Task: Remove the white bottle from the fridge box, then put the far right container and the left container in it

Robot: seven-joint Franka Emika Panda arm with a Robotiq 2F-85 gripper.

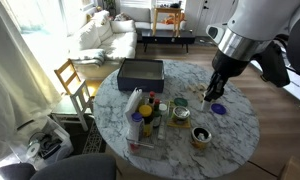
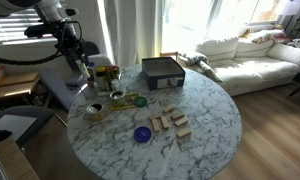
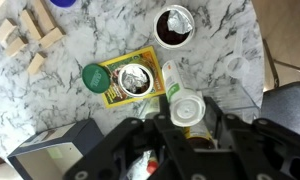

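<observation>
The white bottle is still to be put down. My gripper will next move away from the fridge box, then lower it onto the bare marble between the purple disc and the brown tin.
In the wrist view my gripper (image 3: 186, 112) is shut on the cap end of the white bottle (image 3: 173, 82), which hangs upright below it. The arm shows in both exterior views, gripper high above the round marble table (image 1: 211, 95) (image 2: 81, 70). The fridge box, a clear bin with other bottles in it (image 1: 133, 135) (image 2: 108, 73), lies under the gripper and is mostly hidden in the wrist view. The low brown tin with a dark inside stands alone on the marble (image 1: 200, 136) (image 2: 95, 111) (image 3: 173, 25). A green lid lies beside a yellow packet (image 3: 115, 95).
A dark grey rectangular box (image 1: 140, 72) (image 2: 160, 70) (image 3: 50, 155) stands at the table's edge. A flat purple disc (image 1: 219, 108) (image 2: 142, 133) and several wooden blocks (image 2: 170, 123) (image 3: 25, 35) lie on the marble. A chair (image 1: 72, 80) stands beside the table.
</observation>
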